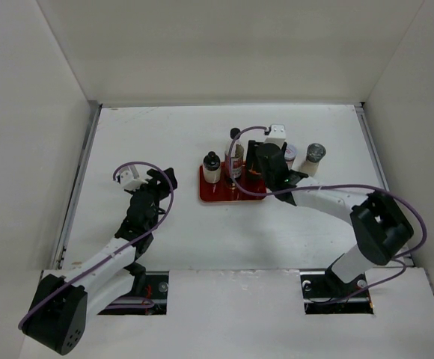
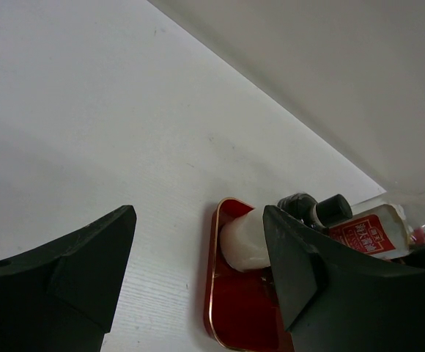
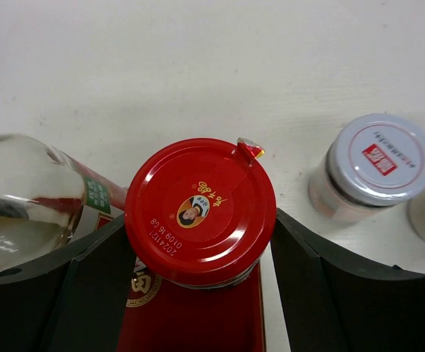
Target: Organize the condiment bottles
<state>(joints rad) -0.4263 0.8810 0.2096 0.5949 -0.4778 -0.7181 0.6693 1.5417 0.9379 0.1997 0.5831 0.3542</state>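
The right gripper lowers the red-lidded jar onto the tray's empty end (image 1: 254, 179) beside the tall black-capped bottle next and releases it there, since that end lies below the gripper.
My right gripper (image 1: 266, 168) is shut on the red-lidded jar (image 3: 200, 209), holding it over the right end of the red tray (image 3: 198, 323). The jar is hidden under the gripper in the top view. The short white bottle with black cap (image 1: 212, 168) and the tall black-capped bottle (image 1: 235, 153) stand on the tray (image 1: 217, 196). The white-lidded jar (image 3: 377, 165) and the grey-lidded shaker (image 1: 315, 157) stand on the table right of the tray. My left gripper (image 1: 161, 179) is open and empty, left of the tray.
White walls enclose the table on the left, back and right. In the left wrist view the tray's left rim (image 2: 211, 293) lies between my fingers, with the white bottle (image 2: 245, 238) and the tall bottle (image 2: 366, 231) behind it.
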